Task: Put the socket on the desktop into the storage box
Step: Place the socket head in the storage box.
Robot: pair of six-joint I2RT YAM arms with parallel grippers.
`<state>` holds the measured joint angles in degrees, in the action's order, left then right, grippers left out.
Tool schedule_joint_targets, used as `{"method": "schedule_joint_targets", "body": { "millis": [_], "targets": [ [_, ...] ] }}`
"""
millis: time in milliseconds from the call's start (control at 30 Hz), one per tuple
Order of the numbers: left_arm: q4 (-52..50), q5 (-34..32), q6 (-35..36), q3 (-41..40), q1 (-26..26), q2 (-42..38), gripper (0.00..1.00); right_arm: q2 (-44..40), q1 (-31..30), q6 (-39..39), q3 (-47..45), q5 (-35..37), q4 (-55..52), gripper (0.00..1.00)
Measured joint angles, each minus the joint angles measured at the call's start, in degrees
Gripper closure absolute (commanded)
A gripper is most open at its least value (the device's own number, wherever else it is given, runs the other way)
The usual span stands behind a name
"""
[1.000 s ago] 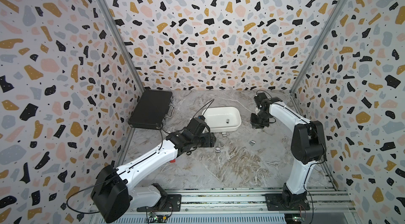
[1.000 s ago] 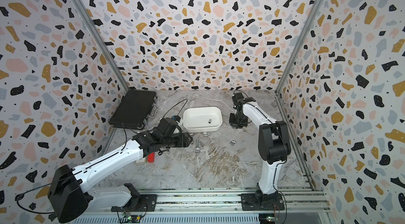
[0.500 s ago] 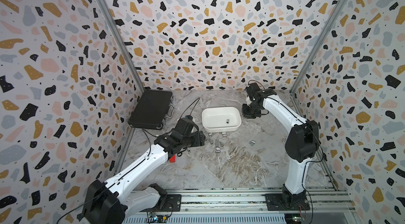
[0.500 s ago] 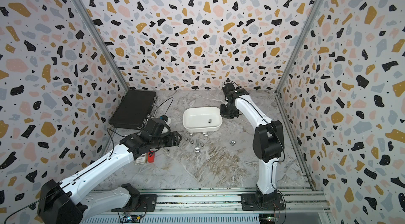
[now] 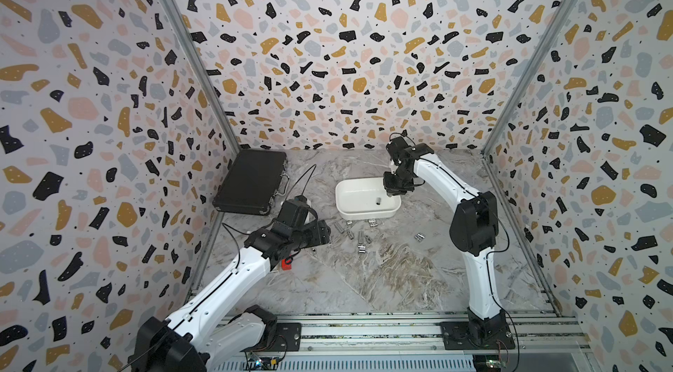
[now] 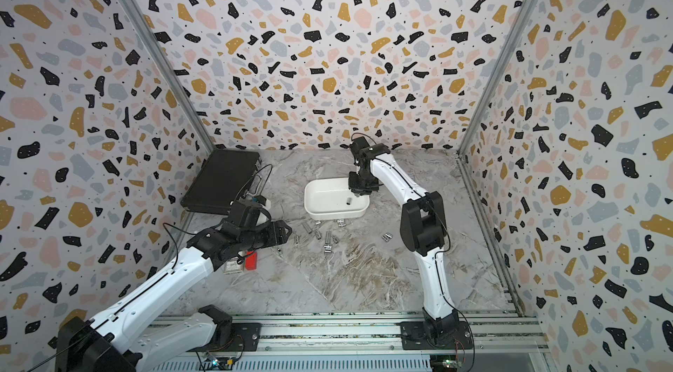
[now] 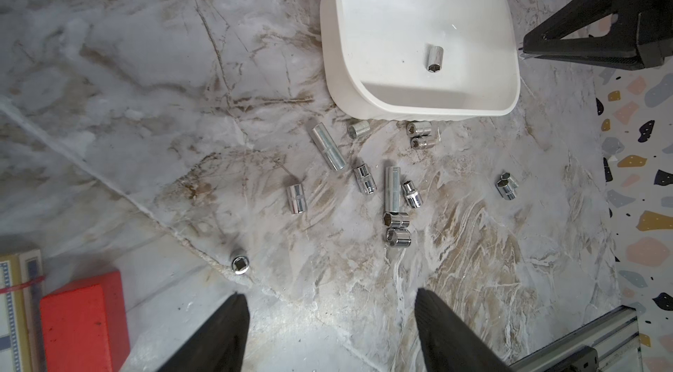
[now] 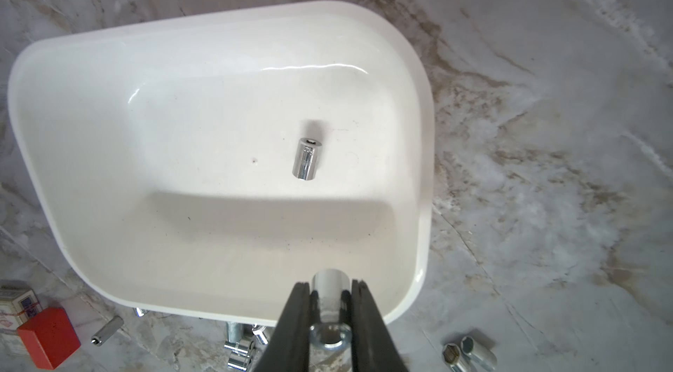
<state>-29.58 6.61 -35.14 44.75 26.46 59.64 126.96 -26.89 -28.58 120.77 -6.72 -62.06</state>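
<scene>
The bare bottom of the box beside the chrome socket is below my right gripper, so my right gripper should next go down toward that open spot and let go of the socket it is holding.
The white storage box point(image 5: 340, 190) stands on the grey marble desktop point(image 5: 364, 279), and one chrome socket point(image 8: 306, 159) lies inside it. My right gripper point(image 8: 330, 284) hangs over the box's right end, shut on another chrome socket point(image 8: 330, 301); in a top view it is seen as the right gripper point(image 5: 397, 188). Several sockets point(image 7: 393, 188) lie scattered on the desktop in front of the box. A lone one point(image 7: 239, 265) stands nearest my left gripper point(image 7: 329, 295). That gripper is open, empty, and hovers left of the scatter.
A closed black case point(image 5: 251, 181) lies at the back left. A red block point(image 7: 83, 319) and a small printed carton point(image 7: 14, 312) sit under my left arm. A pair of sockets point(image 5: 419, 237) lies apart to the right. Terrazzo walls close three sides; a metal rail point(image 5: 364, 333) runs along the front.
My right arm has swung left from beside the box to over its right end, still shut on the socket. My left arm has drawn back leftward from the scattered sockets, jaws still open.
</scene>
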Motion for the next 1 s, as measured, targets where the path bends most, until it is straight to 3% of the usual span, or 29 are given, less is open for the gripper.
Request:
{"method": "schedule_joint_targets", "body": {
  "millis": [600, 1000],
  "targets": [
    [-0.4, 1.3, -0.1, -2.3, -0.8, -0.8, 0.24, 11.9, -0.3, -0.9, 12.1, -0.8, -1.9, 0.81],
    [-0.5, 1.3, -0.2, -2.5, -0.8, -0.8, 0.24, 12.6, -0.3, -1.2, 12.9, -1.2, -2.1, 0.67]
  ]
}}
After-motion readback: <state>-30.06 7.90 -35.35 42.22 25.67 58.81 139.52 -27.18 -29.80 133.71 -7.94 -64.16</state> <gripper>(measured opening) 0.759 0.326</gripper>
